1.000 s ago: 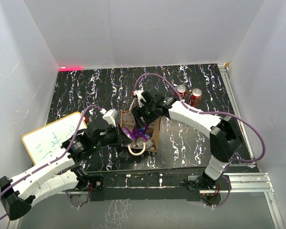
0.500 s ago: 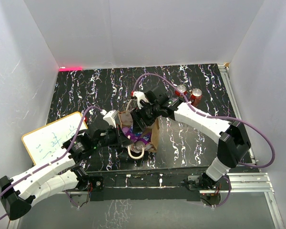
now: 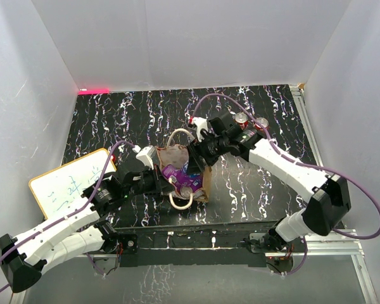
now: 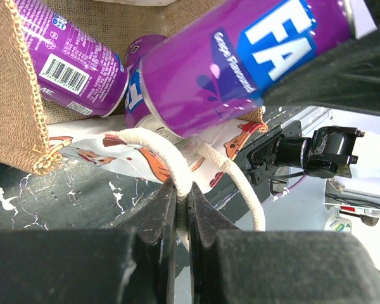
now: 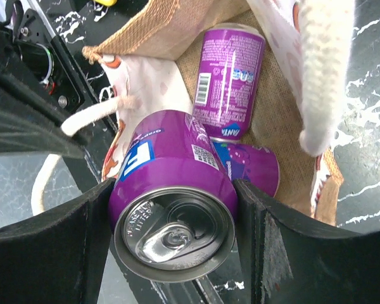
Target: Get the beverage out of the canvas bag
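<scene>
The right gripper moves outward past the red cans next, then down to release, since the bare tabletop beside them lies to its right in the top view.
The canvas bag stands mid-table, its burlap inside facing the right wrist view. My right gripper is shut on a purple beverage can, top end toward the camera, held just above the bag's mouth. That same can crosses the left wrist view. Two more purple cans lie in the bag. My left gripper is shut on a cream rope handle at the bag's near side. From above, the right gripper is over the bag and the left gripper beside it.
A white board with an orange rim lies at the left edge. Two red cans stand behind my right arm. The bag's far handle loops upward. A metal rail runs along the table's right side.
My right arm has stretched out and its gripper has risen with the purple can, still over the bag's mouth. The left gripper has kept its hold on the handle.
</scene>
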{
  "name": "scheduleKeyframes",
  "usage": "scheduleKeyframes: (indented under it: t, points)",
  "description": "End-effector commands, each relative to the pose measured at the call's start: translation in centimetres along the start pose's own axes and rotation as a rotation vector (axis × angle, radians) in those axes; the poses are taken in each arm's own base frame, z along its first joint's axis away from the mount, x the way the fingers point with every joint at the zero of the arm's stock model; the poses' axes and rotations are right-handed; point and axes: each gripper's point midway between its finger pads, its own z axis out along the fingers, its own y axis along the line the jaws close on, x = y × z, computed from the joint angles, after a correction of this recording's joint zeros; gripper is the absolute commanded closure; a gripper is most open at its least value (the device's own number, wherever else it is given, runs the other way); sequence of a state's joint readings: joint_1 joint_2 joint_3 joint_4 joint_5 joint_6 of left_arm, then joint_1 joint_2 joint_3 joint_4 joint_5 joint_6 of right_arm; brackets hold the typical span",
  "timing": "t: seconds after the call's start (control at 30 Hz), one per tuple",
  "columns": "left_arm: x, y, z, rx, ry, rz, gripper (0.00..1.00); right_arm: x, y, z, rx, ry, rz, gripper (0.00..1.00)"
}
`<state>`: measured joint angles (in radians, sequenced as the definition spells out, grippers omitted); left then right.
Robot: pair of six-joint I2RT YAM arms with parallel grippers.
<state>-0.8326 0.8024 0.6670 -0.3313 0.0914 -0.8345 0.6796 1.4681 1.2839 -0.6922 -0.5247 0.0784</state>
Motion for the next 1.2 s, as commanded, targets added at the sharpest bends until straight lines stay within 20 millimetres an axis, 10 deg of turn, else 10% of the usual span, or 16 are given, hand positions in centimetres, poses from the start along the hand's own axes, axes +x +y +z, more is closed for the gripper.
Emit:
scheduleKeyframes:
  t: [0.0, 0.43, 0.7, 0.9, 1.17]
  points:
    - [0.0, 0.7, -0.2, -0.028, -0.009, 0.003, 1.0, -4.0, 2.4, -3.4, -0.008, -0.183, -0.092, 0.92]
    - [-0.2, 0.8, -0.2, -0.048, -0.005, 0.025, 1.0, -9.4, -1.8, -17.6, 0.597, -0.619, -0.004, 0.92]
    - [-0.7, 0.9, -0.3, -0.075, 0.001, 0.062, 0.97, -0.7, -11.0, -20.4, 1.17, -0.496, 0.251, 0.92]
    - [-1.0, 1.2, -0.3, -0.102, 0.002, 0.098, 0.88, 4.8, -17.8, -18.0, 1.249, -0.372, 0.469, 0.92]
    - [-0.3, 0.9, -0.4, -0.074, 0.032, 0.101, 0.87, 8.4, -27.8, -22.0, 1.336, -0.374, 0.787, 0.92]
